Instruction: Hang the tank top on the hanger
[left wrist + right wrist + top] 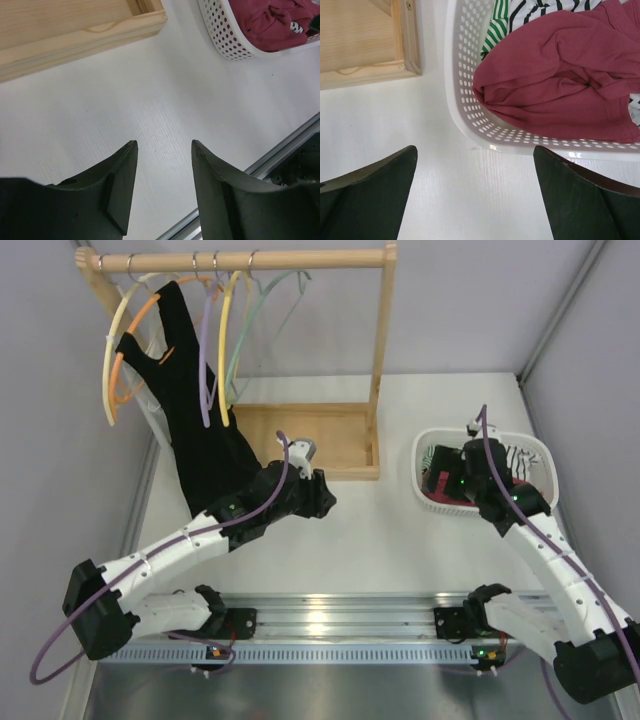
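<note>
The right gripper moves outward over the basket's near rim next, then lowers to the tank top's bunched fold (503, 88) nearest the wooden base.
The maroon tank top (560, 75) lies crumpled in the white perforated basket (465, 105) at the right of the table; it also shows in the left wrist view (270, 22) and in the top view (440, 485). The lavender hanger (205, 350) hangs on the wooden rail at the back left. My right gripper (475, 150) is open and empty, hovering just in front of the basket's near rim. My left gripper (162, 145) is open and empty above the bare white table, near the wooden base.
The wooden rack (240, 260) carries yellow (228, 335), pale green (250, 330) and orange hangers; a long black garment (195, 420) hangs there. Its wooden base tray (310, 435) sits mid-table. Striped cloth (520, 15) lies under the tank top. A metal rail (330, 630) runs along the near edge.
</note>
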{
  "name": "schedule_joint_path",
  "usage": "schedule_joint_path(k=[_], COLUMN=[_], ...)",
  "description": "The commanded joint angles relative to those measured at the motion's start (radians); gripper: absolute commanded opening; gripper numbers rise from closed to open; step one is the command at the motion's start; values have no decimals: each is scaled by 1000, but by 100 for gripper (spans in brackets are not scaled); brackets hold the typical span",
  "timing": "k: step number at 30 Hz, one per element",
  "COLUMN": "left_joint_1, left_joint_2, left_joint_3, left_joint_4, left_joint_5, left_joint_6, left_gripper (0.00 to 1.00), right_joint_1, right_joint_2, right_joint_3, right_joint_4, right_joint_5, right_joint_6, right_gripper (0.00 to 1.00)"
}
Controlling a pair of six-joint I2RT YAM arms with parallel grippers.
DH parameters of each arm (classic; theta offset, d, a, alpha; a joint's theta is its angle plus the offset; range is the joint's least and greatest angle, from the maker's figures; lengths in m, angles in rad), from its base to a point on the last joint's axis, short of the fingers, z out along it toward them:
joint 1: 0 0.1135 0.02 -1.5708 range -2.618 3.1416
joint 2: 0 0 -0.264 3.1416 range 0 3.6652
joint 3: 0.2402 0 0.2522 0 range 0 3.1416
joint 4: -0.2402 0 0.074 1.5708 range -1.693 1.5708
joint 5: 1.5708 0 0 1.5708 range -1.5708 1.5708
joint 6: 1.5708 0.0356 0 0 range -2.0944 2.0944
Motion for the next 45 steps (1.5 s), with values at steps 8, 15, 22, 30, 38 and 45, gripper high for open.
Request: schedule_joint_path(k=[8,15,22,30,38,45], left_joint_1=[-2,-2,-2,-3,-3,-2], left_joint_2=[-32,-39,-46,-53,-44,-38], left_joint_3=[-13,-21,-18,-13,-12,-9], left_joint_4=[16,18,22,12,8,4], left_joint_5=[19,33,47,50,56,62], left_joint_6=[-8,-11,-6,-1,-6,-3], left_gripper=[52,52,52,52,52,52], right_joint_1=[9,7,-11,-80,-112,-134], right_joint_2=[67,188,366,472,547,567], right_joint_3=[103,162,219,186,157,130], right_joint_4=[-47,-33,12,90,147,171], right_joint_5=[12,46,40,34,64,58], right_joint_6=[-6,8,51,106,122,117], right_gripper=[100,100,100,98,87,43])
